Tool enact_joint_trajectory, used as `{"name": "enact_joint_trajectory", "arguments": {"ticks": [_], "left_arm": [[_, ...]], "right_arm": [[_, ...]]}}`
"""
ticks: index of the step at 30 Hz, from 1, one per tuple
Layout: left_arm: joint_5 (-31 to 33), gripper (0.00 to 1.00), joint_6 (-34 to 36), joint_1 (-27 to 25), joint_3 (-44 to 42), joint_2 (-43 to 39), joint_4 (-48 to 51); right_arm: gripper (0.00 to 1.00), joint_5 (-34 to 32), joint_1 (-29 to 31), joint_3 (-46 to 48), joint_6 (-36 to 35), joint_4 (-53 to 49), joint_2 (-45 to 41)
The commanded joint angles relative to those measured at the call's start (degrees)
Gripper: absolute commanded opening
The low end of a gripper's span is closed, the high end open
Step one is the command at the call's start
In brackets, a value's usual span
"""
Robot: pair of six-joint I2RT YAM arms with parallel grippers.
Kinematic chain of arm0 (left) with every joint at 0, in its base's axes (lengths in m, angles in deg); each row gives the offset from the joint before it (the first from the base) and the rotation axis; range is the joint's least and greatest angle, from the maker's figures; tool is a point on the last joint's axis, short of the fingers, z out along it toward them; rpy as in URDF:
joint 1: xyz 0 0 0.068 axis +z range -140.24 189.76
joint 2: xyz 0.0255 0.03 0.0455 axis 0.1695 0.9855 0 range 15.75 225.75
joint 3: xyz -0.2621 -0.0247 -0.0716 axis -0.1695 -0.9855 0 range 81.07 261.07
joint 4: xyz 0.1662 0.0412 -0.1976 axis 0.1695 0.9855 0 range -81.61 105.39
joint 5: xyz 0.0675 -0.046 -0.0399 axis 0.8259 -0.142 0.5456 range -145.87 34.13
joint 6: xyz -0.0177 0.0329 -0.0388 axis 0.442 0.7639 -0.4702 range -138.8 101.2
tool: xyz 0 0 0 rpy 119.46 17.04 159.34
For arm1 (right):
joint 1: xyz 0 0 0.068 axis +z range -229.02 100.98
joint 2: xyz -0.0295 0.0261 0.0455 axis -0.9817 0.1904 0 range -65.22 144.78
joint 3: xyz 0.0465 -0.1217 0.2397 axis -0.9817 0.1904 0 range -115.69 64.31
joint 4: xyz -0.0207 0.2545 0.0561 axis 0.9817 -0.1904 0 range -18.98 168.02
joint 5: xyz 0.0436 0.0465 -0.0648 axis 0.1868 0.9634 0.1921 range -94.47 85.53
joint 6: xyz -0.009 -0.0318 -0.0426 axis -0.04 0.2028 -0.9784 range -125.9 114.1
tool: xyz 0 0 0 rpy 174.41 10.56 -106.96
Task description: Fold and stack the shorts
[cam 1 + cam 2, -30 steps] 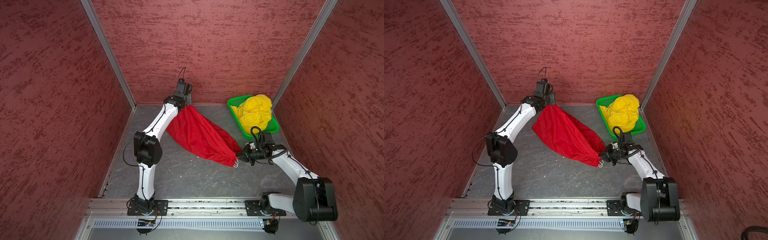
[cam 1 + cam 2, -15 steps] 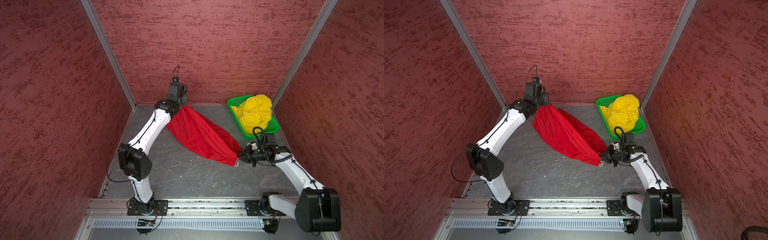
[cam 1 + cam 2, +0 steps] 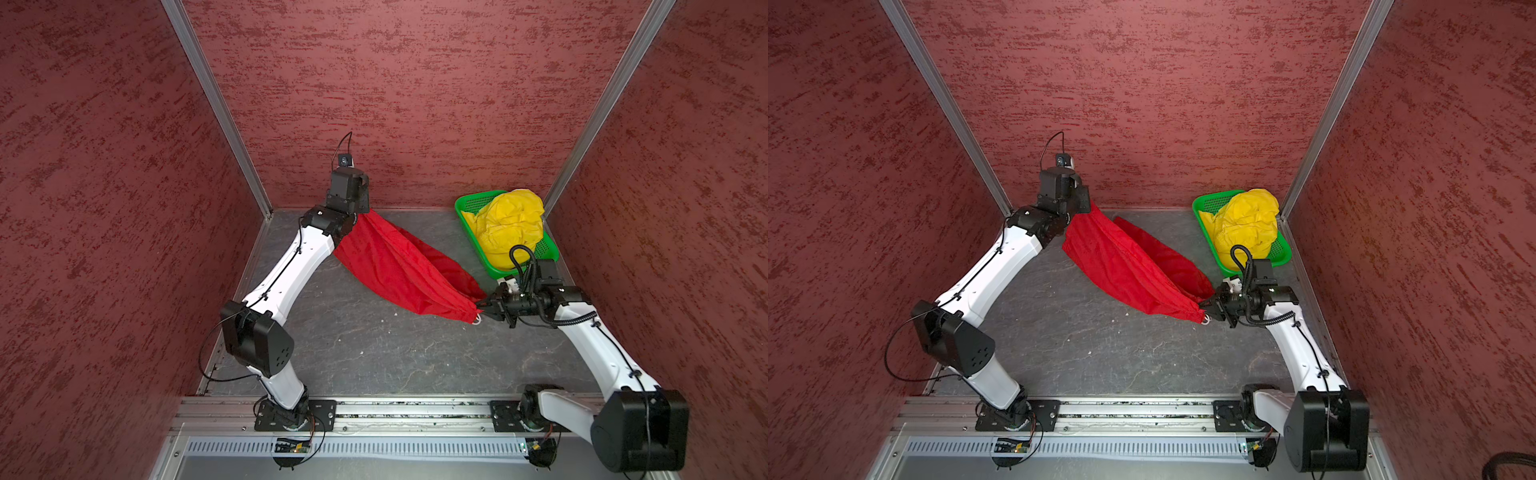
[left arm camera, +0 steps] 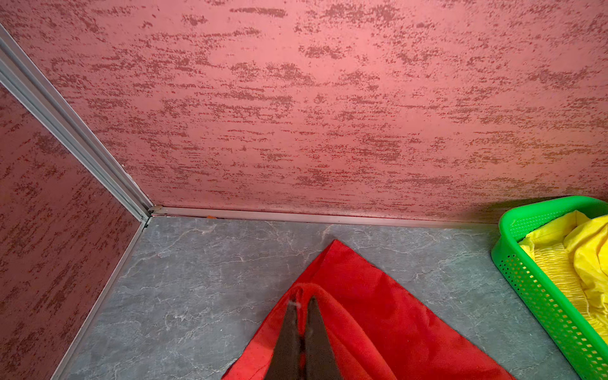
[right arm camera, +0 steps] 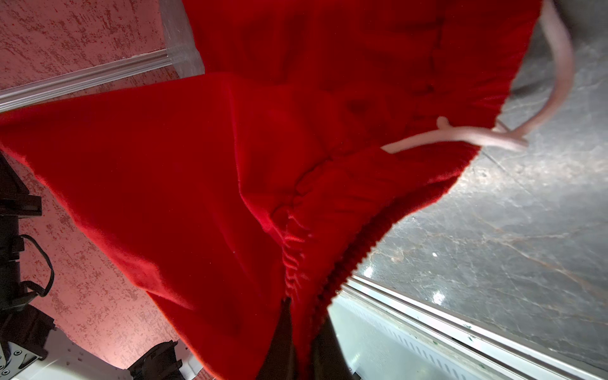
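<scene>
I will lower my right gripper and let go of the shorts' gathered waistband onto the grey floor close below the gripper's fingers, because the red shorts [image 3: 399,266] are already stretched out.
The red shorts [image 3: 399,266] [image 3: 1121,266] hang stretched between both arms above the grey floor, sagging in the middle, in both top views. My left gripper [image 3: 362,212] [image 4: 301,301] is shut on one corner of the red shorts [image 4: 378,296] near the back wall. My right gripper [image 3: 482,306] [image 5: 301,304] is shut on the gathered waistband of the red shorts [image 5: 204,171], where the white drawstring [image 5: 477,136] dangles. The yellow shorts [image 3: 509,226] [image 3: 1246,228] [image 4: 579,253] lie crumpled in the green basket [image 3: 471,205] [image 3: 1208,205] [image 4: 539,296].
Red textured walls close in the cell on three sides. The green basket sits in the back right corner, just behind my right wrist. A metal rail [image 3: 415,409] with both arm bases runs along the front edge.
The left arm has risen and drawn back to the left, lifting its corner of the red shorts. The right gripper has shifted slightly, still holding the waistband.
</scene>
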Motion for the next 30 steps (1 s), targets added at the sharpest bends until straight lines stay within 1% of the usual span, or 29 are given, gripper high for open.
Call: {"name": "enact_joint_trajectory", "arguments": {"ticks": [1,14,24,26,30], "left_arm": [[0.81,0.0,1.86,0.33,1.91,2.69,-2.94],[-0.37,0.0,3.11,0.75,13.07,15.68,-1.27],[-0.91,0.0,3.88,0.1,24.59,29.95,1.57],[-1.08,0.0,3.54,-0.14,26.55,33.18,2.16],[-1.43,0.0,3.03,-0.44,30.37,39.07,2.12]], "right_arm": [[0.0,-1.15,-0.25,-1.17,-1.04,-1.26,-0.27],[0.0,-1.7,-0.4,-0.9,-2.85,0.91,6.23],[0.0,-1.52,-0.73,-0.92,-2.31,6.68,13.51],[0.0,-1.3,-1.02,-0.14,-0.33,9.85,14.47],[0.01,-0.81,-1.35,5.01,9.43,23.63,14.19]]}}
